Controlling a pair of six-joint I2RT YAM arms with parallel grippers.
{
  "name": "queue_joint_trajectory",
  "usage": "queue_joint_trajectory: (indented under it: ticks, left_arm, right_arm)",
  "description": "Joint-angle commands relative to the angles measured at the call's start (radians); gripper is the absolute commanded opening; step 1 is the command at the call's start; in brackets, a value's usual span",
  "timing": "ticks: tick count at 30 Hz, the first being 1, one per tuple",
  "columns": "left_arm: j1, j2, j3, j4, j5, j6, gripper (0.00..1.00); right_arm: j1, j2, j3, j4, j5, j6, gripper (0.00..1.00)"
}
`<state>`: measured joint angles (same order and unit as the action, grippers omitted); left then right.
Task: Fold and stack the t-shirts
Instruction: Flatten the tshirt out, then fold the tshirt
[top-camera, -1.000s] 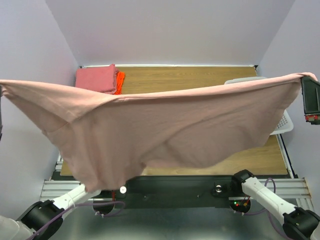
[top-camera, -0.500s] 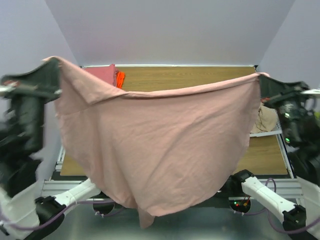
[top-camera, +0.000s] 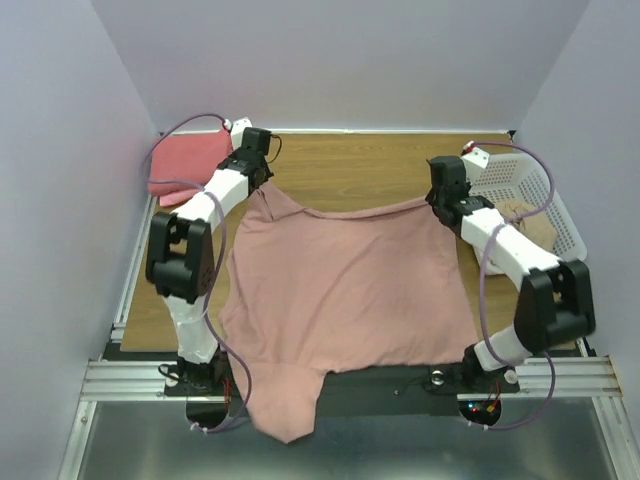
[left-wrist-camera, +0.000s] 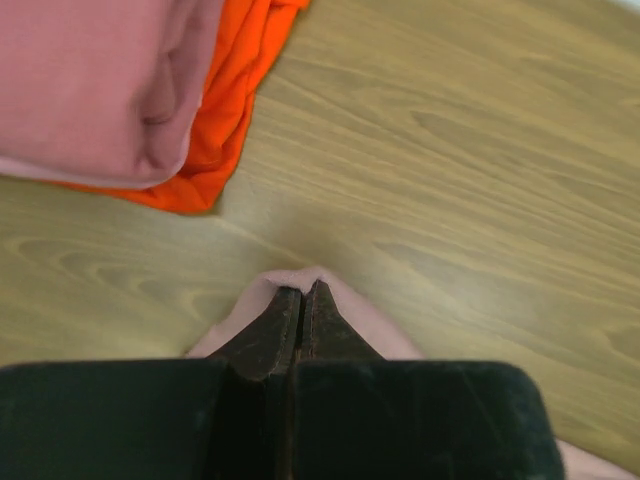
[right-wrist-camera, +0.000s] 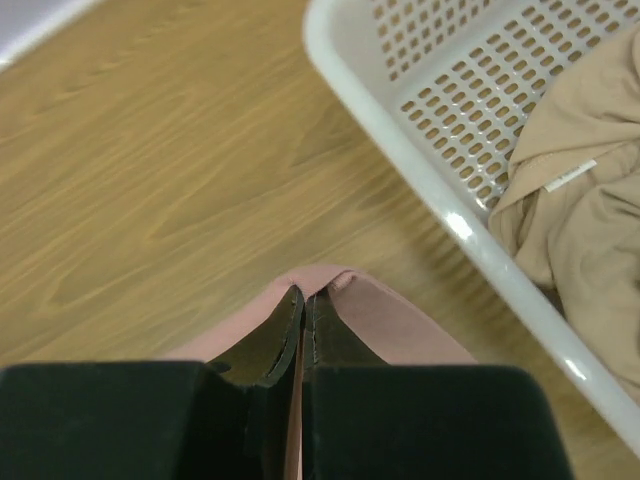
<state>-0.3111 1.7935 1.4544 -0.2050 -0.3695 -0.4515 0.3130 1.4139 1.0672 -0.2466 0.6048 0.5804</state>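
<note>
The t-shirt's far corner is pinched in my left gripper, and next I need to carry it back over the dusty-pink t-shirt (top-camera: 345, 285) and down onto the t-shirt's spread part. I need to release it there, since that part lies flat.
A dusty-pink t-shirt (top-camera: 345, 285) lies spread across the wooden table, its near end hanging over the front edge. My left gripper (top-camera: 262, 187) is shut on its far left corner (left-wrist-camera: 300, 280), low over the table. My right gripper (top-camera: 437, 200) is shut on its far right corner (right-wrist-camera: 315, 278). A folded coral-pink t-shirt (top-camera: 190, 160) sits on an orange-red one (left-wrist-camera: 235, 110) at the back left. A beige t-shirt (right-wrist-camera: 585, 200) lies in the white lattice basket (top-camera: 520, 195).
The basket's rim (right-wrist-camera: 470, 235) runs close to the right of my right gripper. The folded stack lies just left of my left gripper. Purple cables loop above both arms.
Both grippers have come down and forward from high in the air to the table. The pink t-shirt, stretched and hanging before, now lies flat on the table.
</note>
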Motion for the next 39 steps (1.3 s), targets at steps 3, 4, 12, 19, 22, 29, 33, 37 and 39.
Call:
queue_joint_trajectory:
  ticks: [3, 4, 12, 19, 22, 29, 33, 37, 39]
  left_arm:
    - [0.027, 0.179, 0.282, 0.032, 0.038, 0.039, 0.0]
    - [0.035, 0.2, 0.319, 0.033, 0.041, 0.039, 0.0]
    - [0.081, 0.313, 0.449, 0.024, 0.083, 0.047, 0.0]
    - [0.086, 0.204, 0.269, 0.042, 0.138, 0.013, 0.0]
    - [0.086, 0.124, 0.137, 0.044, 0.155, -0.027, 0.0]
    - [0.086, -0.132, -0.17, 0.096, 0.241, -0.101, 0.0]
    - [0.086, -0.255, -0.339, 0.113, 0.273, -0.145, 0.0]
    - [0.084, -0.359, -0.452, 0.108, 0.294, -0.171, 0.0]
    - [0.083, -0.433, -0.502, 0.101, 0.299, -0.208, 0.0]
  right_arm:
    - [-0.087, 0.224, 0.163, 0.187, -0.036, -0.036, 0.0]
    - [-0.089, 0.249, 0.183, 0.191, -0.04, -0.046, 0.0]
    - [-0.12, 0.401, 0.306, 0.199, -0.059, -0.082, 0.0]
    - [-0.118, 0.358, 0.271, 0.201, -0.099, -0.093, 0.0]
    - [-0.118, 0.303, 0.219, 0.199, -0.115, -0.108, 0.0]
    - [-0.118, 0.165, 0.087, 0.193, -0.123, -0.128, 0.01]
    - [-0.118, 0.105, 0.028, 0.184, -0.132, -0.128, 0.0]
    - [-0.118, 0.073, -0.007, 0.162, -0.12, -0.122, 0.0]
    - [-0.118, 0.059, -0.016, 0.155, -0.106, -0.12, 0.01]
